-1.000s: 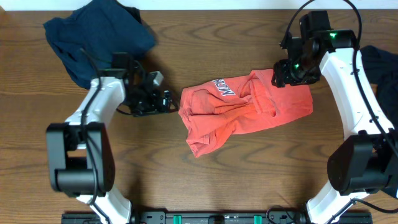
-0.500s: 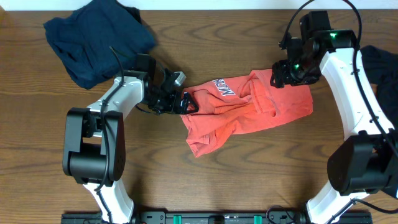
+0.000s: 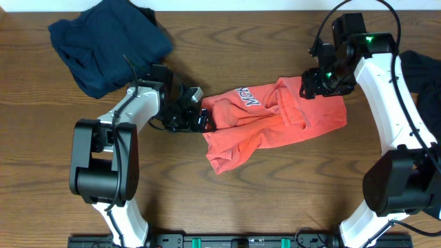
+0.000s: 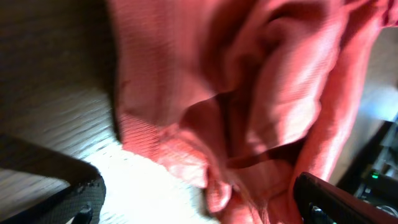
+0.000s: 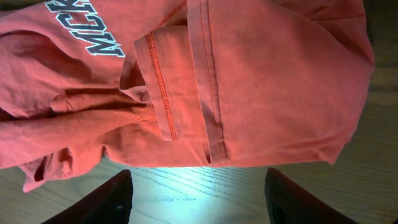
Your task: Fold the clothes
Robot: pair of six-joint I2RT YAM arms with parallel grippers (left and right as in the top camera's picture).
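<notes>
The right gripper will next go down, shifting left in the overhead view, onto the red-orange T-shirt's end by the black T-shirt [image 3: 424, 76], because its fingers are high above.
The red-orange T-shirt [image 3: 269, 120] lies crumpled mid-table, its block lettering [image 3: 244, 96] facing up near the top. It fills the left wrist view [image 4: 249, 93] and the right wrist view [image 5: 249, 81]. My left gripper [image 3: 201, 117] is open at the shirt's left edge, with a fold of cloth between its fingers [image 4: 336, 199]. My right gripper [image 3: 313, 83] is open above the shirt's upper right part, its fingers [image 5: 99, 202] apart. The navy-blue T-shirt [image 3: 107, 41] lies heaped at the back left. The black T-shirt [image 3: 424, 76] lies at the right edge.
The wooden table [image 3: 289, 193] runs to a pale back edge [image 3: 241, 5]. Both arm bases stand near the front edge.
My left gripper swung right from bare wood to the shirt's left edge, then eased back slightly. The shirt's left edge shifted a little. The right arm has not moved.
</notes>
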